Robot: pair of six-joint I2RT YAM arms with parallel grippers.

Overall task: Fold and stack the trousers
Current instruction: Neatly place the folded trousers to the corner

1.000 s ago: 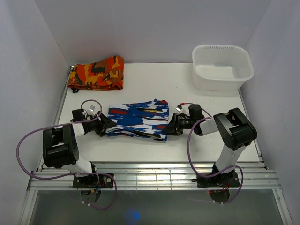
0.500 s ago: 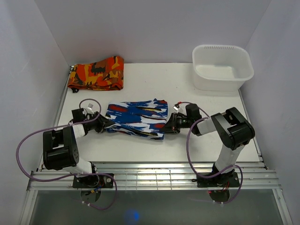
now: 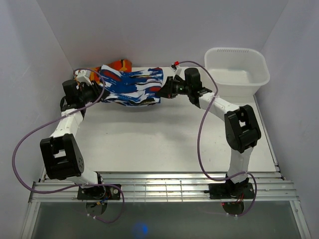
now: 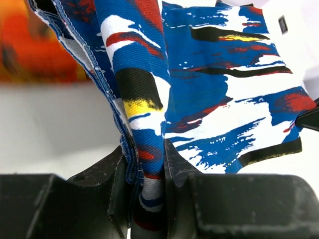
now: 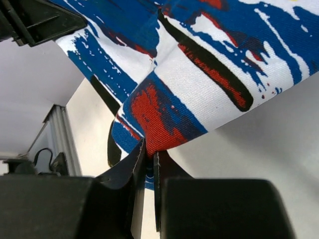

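My right gripper moves outward and to the left in the top view to the orange cloth next. Then it lowers the trousers (image 3: 130, 85) onto the cloth and releases.
The folded blue-and-white streaky trousers (image 3: 130, 85) hang lifted between both grippers at the back left of the table, partly over the orange-red-and-black folded cloth (image 3: 118, 64). My left gripper (image 3: 94, 91) is shut on the trousers' left edge; its wrist view shows the cloth (image 4: 219, 99) pinched between the jaws. My right gripper (image 3: 167, 89) is shut on the trousers' right edge, and its wrist view shows a red-and-blue fold (image 5: 164, 107) between the jaws.
A white plastic tub (image 3: 236, 71) stands at the back right. The orange cloth lies in the back left corner against the wall, mostly hidden by the trousers. White walls close in the table (image 3: 164, 139) on three sides.
Both arms have lifted the folded trousers off the middle of the table and carried them back and left, over the orange cloth. Both grippers stay shut on the trousers.
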